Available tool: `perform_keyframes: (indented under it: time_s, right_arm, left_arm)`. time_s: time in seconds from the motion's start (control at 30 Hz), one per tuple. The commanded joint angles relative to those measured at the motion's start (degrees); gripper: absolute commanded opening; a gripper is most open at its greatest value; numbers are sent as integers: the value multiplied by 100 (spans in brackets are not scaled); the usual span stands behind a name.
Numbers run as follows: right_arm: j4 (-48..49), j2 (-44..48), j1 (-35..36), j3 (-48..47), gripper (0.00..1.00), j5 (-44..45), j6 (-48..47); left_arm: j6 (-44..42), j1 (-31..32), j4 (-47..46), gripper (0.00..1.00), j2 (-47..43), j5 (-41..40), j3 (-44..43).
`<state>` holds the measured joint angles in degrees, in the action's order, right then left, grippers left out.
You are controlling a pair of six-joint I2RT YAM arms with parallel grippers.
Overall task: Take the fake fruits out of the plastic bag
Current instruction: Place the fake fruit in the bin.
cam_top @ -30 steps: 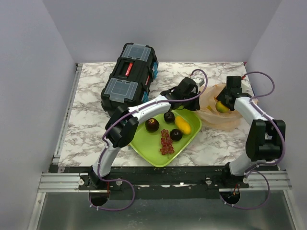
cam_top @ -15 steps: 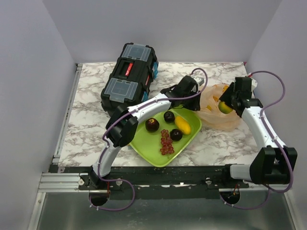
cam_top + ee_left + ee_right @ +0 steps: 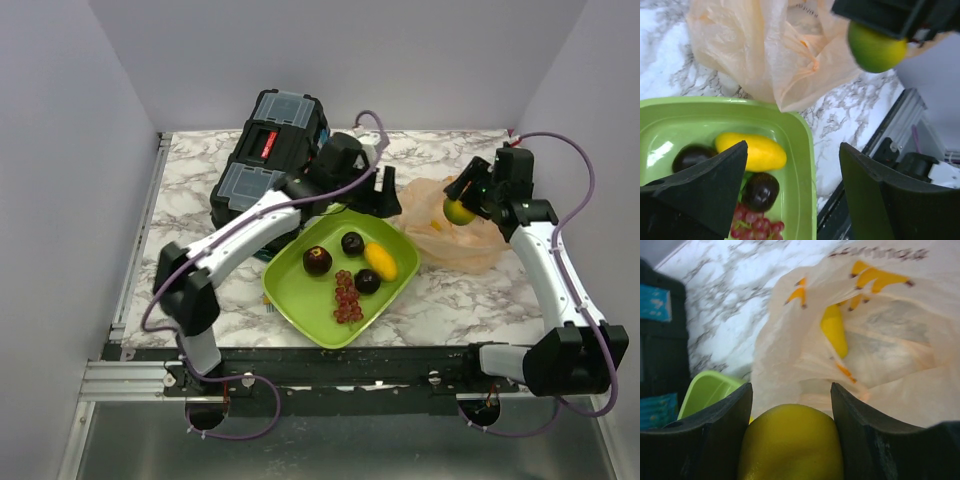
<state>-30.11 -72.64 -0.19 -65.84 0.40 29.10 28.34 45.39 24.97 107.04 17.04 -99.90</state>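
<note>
My right gripper swings left in the top view and back next, then moves down beside the red grapes in the tray.
The peach plastic bag (image 3: 455, 238) lies crumpled right of the green tray (image 3: 290, 300). My right gripper (image 3: 468, 192) hangs above the bag, shut on a yellow-green fake fruit (image 3: 458, 211). In the right wrist view that fruit (image 3: 790, 440) fills the gap between the fingers (image 3: 715, 435), and a yellow fruit (image 3: 835, 332) shows inside the bag (image 3: 890, 355). My left gripper (image 3: 378, 190) is open and empty over the tray's far edge. Its wrist view shows a yellow oval fruit (image 3: 752, 150), dark maroon fruits (image 3: 760, 190) and red grapes (image 3: 755, 225) in the tray (image 3: 805, 150).
A black toolbox (image 3: 270, 160) stands at the back left, close behind the left arm. Grey walls close in the marble table (image 3: 190, 260) on three sides. A metal rail (image 3: 140, 230) runs along the table's left edge.
My left gripper has opened, come off the bag and drawn back left over the tray's far edge. The right gripper has lifted the yellow-green fruit a little higher above the bag.
</note>
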Motion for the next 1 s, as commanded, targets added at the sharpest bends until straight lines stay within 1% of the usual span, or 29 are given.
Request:
perform_keyframes:
  time_s: [0.0,0.07,0.1,0.2,0.27,0.33,0.47,0.57,0.67,0.77,0.87,0.9,0.97]
  right_arm:
    - [-186,380,649,-14,30,-612,237]
    - [-97,400,1304,139,30,-437,503]
    - [-12,388,1752,207,30,-239,651]
    - [259,258,2906,388,30,220,1004]
    - [610,146,3546,557,30,469,1171]
    - [824,-129,4031,642,30,633,1329]
    - [1078,-961,4943,414,31,896,1458]
    - [1083,-1627,5406,70,31,1067,1497]
    - [1109,-2069,5706,-51,31,1130,1515]
    - [1401,-2234,5996,168,31,1219,1604]
    - [1656,-2293,6232,474,32,1473,1603]
    - [1697,-2338,6279,551,34,1555,1556]
    - [1681,-2446,6345,643,34,1728,1526]
  left_arm:
    - [-185,-398,-254,75,-1721,297,990]
    - [-452,-558,-198,76,-2293,202,1292]
    - [-653,-627,-136,77,-2570,98,1414]
    - [-1248,-702,-24,79,-3371,-731,1847]
    - [-1595,-714,-109,81,-3869,-1354,2171]
    - [-1874,-709,-239,82,-4314,-1991,2469]
    - [-2321,-690,-574,82,-4870,-2753,2915]
    - [-2453,-652,-643,82,-5087,-3153,3106]
    - [-2710,-470,-903,83,-5265,-3517,3343]
    - [-2807,-342,-1110,85,-5334,-3731,3539]
    - [-2807,-302,-1169,85,-5276,-3751,3592]
    - [-2807,-289,-1166,85,-5265,-3739,3591]
    - [-2807,-278,-1152,85,-5255,-3694,3591]
